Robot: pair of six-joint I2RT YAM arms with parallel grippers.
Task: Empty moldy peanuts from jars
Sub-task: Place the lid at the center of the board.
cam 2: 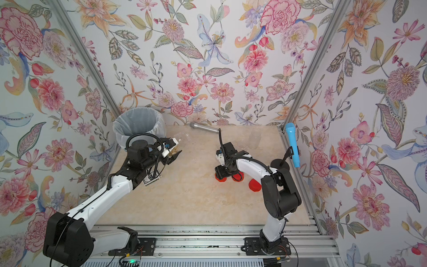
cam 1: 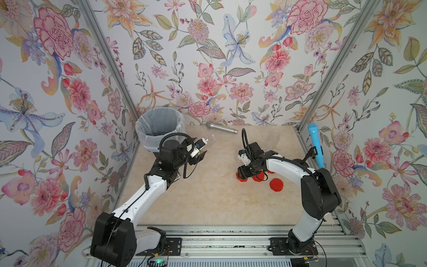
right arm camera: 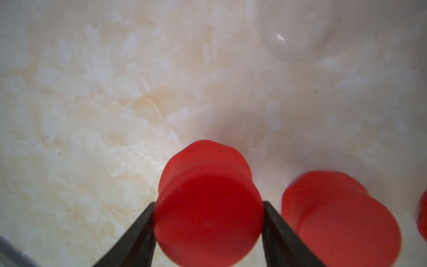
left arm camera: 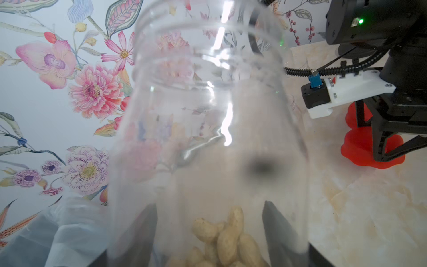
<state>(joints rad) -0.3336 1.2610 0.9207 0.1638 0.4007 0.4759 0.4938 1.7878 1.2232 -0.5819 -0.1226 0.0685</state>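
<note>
The robot's right gripper will next ease down toward a loose red lid and release its own lid where the other lids lie, because bare tabletop beside that loose one is just below.
My left gripper (left arm camera: 210,231) is shut on a clear lidless jar (left arm camera: 208,115), with a dark finger on each side of its lower body. Peanuts lie heaped at its bottom. In both top views this jar (cam 1: 209,138) (cam 2: 182,138) is held tilted above the table, just right of the bin. My right gripper (right arm camera: 208,219) is shut on a red lid (right arm camera: 208,201), low over the table (cam 1: 241,176). Two more clear jars (cam 1: 272,138) (cam 2: 242,144) stand behind the right gripper.
A grey bin lined with a white bag (cam 1: 147,122) stands at the back left corner. Loose red lids (cam 1: 276,185) (right arm camera: 339,215) lie by the right gripper. A silver microphone (cam 1: 221,127) lies along the back wall. A blue microphone (cam 1: 315,145) stands at the right edge.
</note>
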